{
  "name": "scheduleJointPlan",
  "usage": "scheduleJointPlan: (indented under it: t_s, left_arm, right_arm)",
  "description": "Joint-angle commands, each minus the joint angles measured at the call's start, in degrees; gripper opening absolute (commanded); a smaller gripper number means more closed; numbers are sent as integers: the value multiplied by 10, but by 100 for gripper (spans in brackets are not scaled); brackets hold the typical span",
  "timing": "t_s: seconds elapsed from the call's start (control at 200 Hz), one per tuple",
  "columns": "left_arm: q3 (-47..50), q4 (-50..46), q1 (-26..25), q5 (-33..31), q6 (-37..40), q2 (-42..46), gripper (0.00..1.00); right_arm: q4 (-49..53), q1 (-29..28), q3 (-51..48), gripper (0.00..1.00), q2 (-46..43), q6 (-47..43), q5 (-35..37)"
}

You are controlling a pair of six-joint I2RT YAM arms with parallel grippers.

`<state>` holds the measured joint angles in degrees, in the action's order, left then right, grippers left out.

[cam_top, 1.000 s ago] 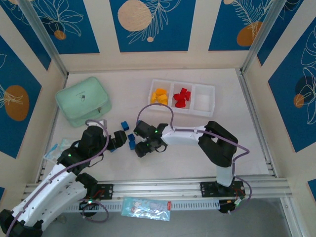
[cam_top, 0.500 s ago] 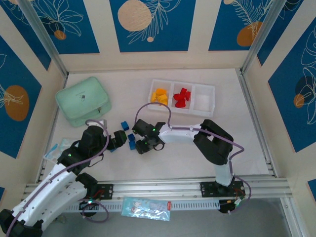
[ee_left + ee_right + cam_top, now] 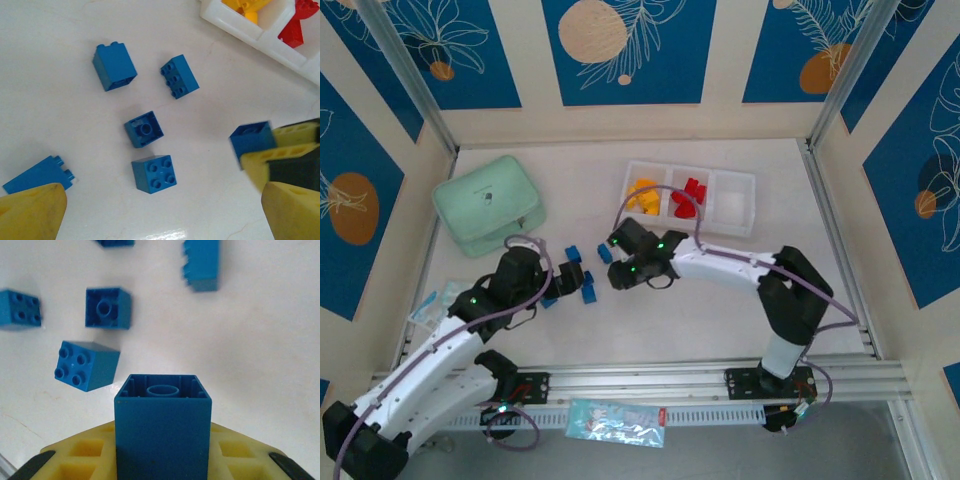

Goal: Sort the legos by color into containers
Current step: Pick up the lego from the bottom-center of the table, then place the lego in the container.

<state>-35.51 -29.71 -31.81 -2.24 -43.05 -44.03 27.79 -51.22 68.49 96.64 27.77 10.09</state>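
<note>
My right gripper swings outward next over the empty container section beside the red legos and releases the blue lego.
My right gripper [image 3: 616, 263] is shut on a blue lego [image 3: 162, 432], hollow underside facing the wrist camera, held above the table between the loose bricks and the containers [image 3: 756, 190]. Several blue legos lie on the table: one studs-up [image 3: 154, 173], one underside-up [image 3: 144, 129], a tall one [image 3: 114, 66], one on its side [image 3: 179, 76]. My left gripper [image 3: 160, 215] hangs open over them, its yellow fingers [image 3: 30, 212] wide apart and holding nothing. Yellow-orange legos [image 3: 642, 193] fill the left compartment, red ones [image 3: 689, 197] the middle; the right compartment [image 3: 735, 205] holds none.
A mint-green lidded box [image 3: 488, 203] sits at the back left. Another blue brick [image 3: 37, 175] lies close to my left finger. Plastic bags lie at the left edge [image 3: 428, 305] and on the front rail [image 3: 615, 420]. Walls enclose the table.
My right gripper closed on a blue lego, lifted it and moved back toward the tray. My left arm shifted slightly right, toward the blue bricks.
</note>
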Motion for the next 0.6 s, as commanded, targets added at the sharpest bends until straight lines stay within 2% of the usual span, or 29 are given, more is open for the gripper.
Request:
scheduleJointPlan:
  t_s: [0.0, 0.245, 0.415, 0.595]
  left_arm:
    - [-33, 37, 6, 44, 5, -21, 99]
    - [-61, 86, -8, 76, 7, -80, 99]
    - [-81, 134, -40, 86, -3, -140, 99]
    - [-110, 191, -77, 86, -6, -212, 99]
  right_arm:
    - [49, 48, -16, 27, -51, 24, 10]
    - [95, 169, -19, 26, -130, 13, 64]
    - [111, 259, -9, 25, -131, 8, 95]
    - [72, 337, -20, 25, -117, 10, 110]
